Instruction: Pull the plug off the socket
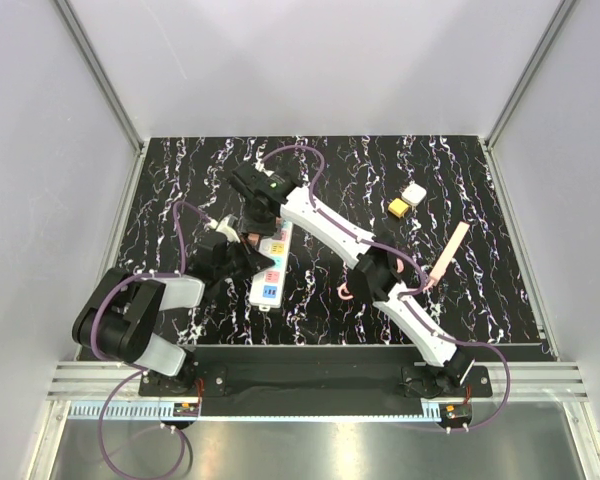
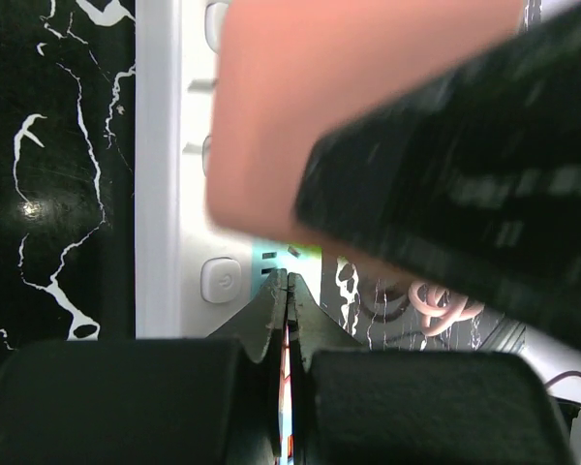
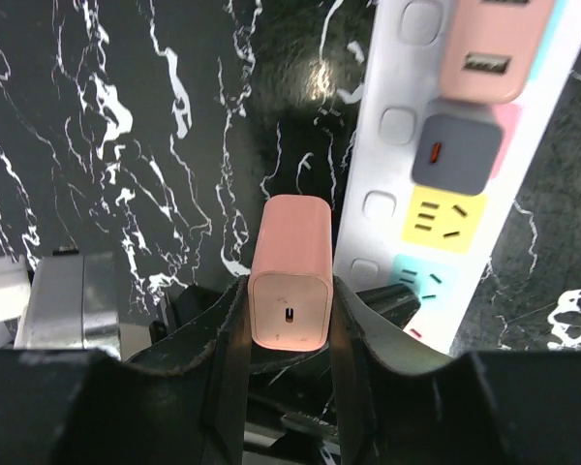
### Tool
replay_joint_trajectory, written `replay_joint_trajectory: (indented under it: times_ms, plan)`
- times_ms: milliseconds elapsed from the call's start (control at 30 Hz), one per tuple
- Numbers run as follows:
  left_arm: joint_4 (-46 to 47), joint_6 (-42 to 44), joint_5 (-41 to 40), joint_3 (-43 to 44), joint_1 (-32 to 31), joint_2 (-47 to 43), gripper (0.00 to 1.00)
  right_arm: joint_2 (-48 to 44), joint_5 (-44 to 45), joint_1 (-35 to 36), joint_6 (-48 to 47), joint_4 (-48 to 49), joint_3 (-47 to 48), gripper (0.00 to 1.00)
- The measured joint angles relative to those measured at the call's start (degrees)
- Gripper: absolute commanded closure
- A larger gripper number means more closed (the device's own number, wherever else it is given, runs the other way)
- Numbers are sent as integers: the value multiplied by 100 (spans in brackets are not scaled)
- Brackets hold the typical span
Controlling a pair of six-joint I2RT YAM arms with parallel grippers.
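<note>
My right gripper holds the plug and will next swing to the right in the top view and down to let go of it, because bare tabletop by the yellow block [image 1: 376,219] lies that way.
The socket, a long white strip [image 1: 270,268] with coloured outlet patches, lies mid-table. My right gripper [image 3: 289,291] is shut on a pink plug [image 3: 292,242], one finger on each side. The plug hangs just left of the socket [image 3: 392,194], apart from it, with its prongs hidden. In the top view this gripper [image 1: 252,238] is over the strip's far part. My left gripper [image 2: 288,283] is shut with nothing in it, its tips pressed on the socket [image 2: 169,194] by the cyan outlet. The blurred pink plug [image 2: 339,107] looms above it.
A second pink adapter [image 3: 484,44] and a grey one [image 3: 453,150] remain plugged into the strip. A white cube adapter [image 1: 413,192], a yellow block [image 1: 397,208], a pink stick [image 1: 448,255] and a coiled pink cable [image 1: 348,291] lie to the right.
</note>
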Motion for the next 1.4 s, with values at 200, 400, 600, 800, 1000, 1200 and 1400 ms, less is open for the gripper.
replay_joint_trajectory:
  times_ms: [200, 400, 600, 800, 1000, 1200, 1400]
  plan:
    - [13, 9, -48, -66, -31, -116, 100, -236, 162, 46, -101, -15, -299, 100]
    - [-691, 146, -208, -267, -85, -811, 100, -1384, 332, -15, -428, 44, -1043, 100]
    - [-1386, 317, -306, -240, -114, -1224, 100, -3064, 184, -472, -732, 741, -2632, 100]
    - [-1646, 404, -302, -131, -114, -1241, 100, -5180, -946, -1858, -870, 2750, -6229, 100]
    - [-1674, 404, -304, -149, -116, -1290, 100, -5821, -1685, -3346, -1102, 3838, -8238, 100]
    - [-1672, 382, -313, -258, -129, -1429, 100, -5812, -2339, -4199, -1296, 4529, -9079, 100]
    - [-1709, 372, -319, -315, -146, -1521, 100, -5545, -2741, -4730, -1307, 5447, -9477, 100]
